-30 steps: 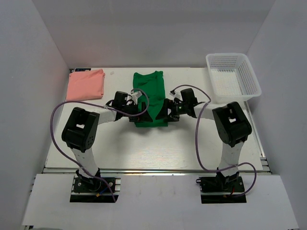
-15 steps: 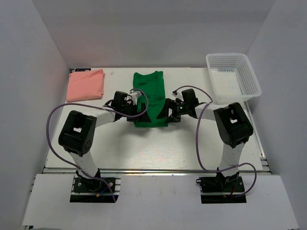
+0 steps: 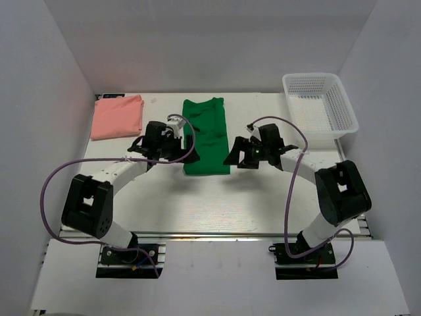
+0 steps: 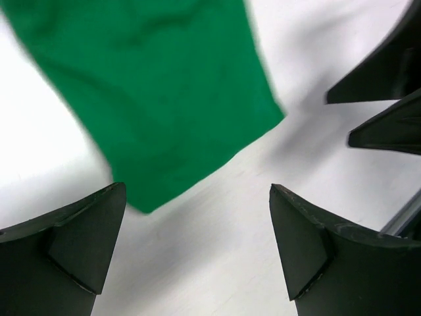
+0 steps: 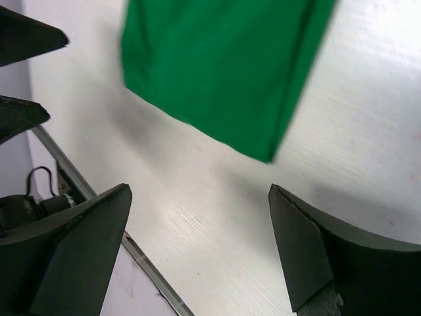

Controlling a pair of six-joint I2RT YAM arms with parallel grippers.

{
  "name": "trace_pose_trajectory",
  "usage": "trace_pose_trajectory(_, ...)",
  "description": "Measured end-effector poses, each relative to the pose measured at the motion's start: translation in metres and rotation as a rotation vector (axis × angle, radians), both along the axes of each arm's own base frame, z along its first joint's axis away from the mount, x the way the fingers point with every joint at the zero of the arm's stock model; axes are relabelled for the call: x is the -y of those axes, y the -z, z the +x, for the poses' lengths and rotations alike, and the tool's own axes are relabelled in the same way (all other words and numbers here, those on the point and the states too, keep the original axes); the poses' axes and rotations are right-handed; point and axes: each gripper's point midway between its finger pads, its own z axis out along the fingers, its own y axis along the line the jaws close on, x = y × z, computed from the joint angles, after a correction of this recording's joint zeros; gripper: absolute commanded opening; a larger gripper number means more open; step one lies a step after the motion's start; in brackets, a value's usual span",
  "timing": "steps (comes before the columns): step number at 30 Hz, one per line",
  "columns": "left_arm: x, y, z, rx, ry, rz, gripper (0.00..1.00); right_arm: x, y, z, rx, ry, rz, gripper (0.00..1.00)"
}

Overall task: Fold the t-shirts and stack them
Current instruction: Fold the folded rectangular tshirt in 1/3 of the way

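Observation:
I will next bring my left gripper slightly back down onto the near corner of the green t-shirt, on the side of the pink t-shirt.
The green t-shirt point(image 3: 205, 135) lies flat in the middle of the table, folded into a long narrow strip. Its near end shows in the left wrist view point(image 4: 151, 85) and the right wrist view point(image 5: 217, 66). My left gripper point(image 3: 184, 145) is open and empty, just left of the strip's near half and above the table point(image 4: 197, 243). My right gripper point(image 3: 232, 157) is open and empty, just right of the strip's near corner point(image 5: 200, 250). The pink t-shirt point(image 3: 118, 116) lies folded at the back left.
A white mesh basket point(image 3: 319, 105) stands at the back right corner. White walls close in the table on the left, back and right. The table's metal front edge point(image 5: 99, 197) shows in the right wrist view. Purple cables loop beside both arms.
Both grippers have drawn away from the green shirt's near corners, the left one up and to the left, the right one to the right. The shirt lies as before.

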Motion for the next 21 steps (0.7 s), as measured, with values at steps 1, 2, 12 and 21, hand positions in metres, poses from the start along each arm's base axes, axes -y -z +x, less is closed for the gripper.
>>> trace_pose_trajectory(1, -0.003, 0.01, -0.004, -0.028, -0.006, 0.016, 1.0, 0.003, 0.01, -0.004, -0.028, 0.004, -0.019, 0.9)
trace_pose_trajectory(2, -0.006, 0.022, -0.006, -0.058, -0.015, 0.036, 1.0, 0.005, 0.018, -0.006, -0.05, 0.008, -0.035, 0.9)
trace_pose_trajectory(12, -0.017, 0.093, -0.026, -0.217, -0.04, 0.11, 0.62, 0.004, 0.056, -0.009, -0.16, 0.0, -0.073, 0.83)
trace_pose_trajectory(21, -0.012, 0.104, -0.026, -0.215, -0.042, 0.071, 0.08, -0.008, 0.066, -0.009, -0.176, -0.034, -0.03, 0.44)
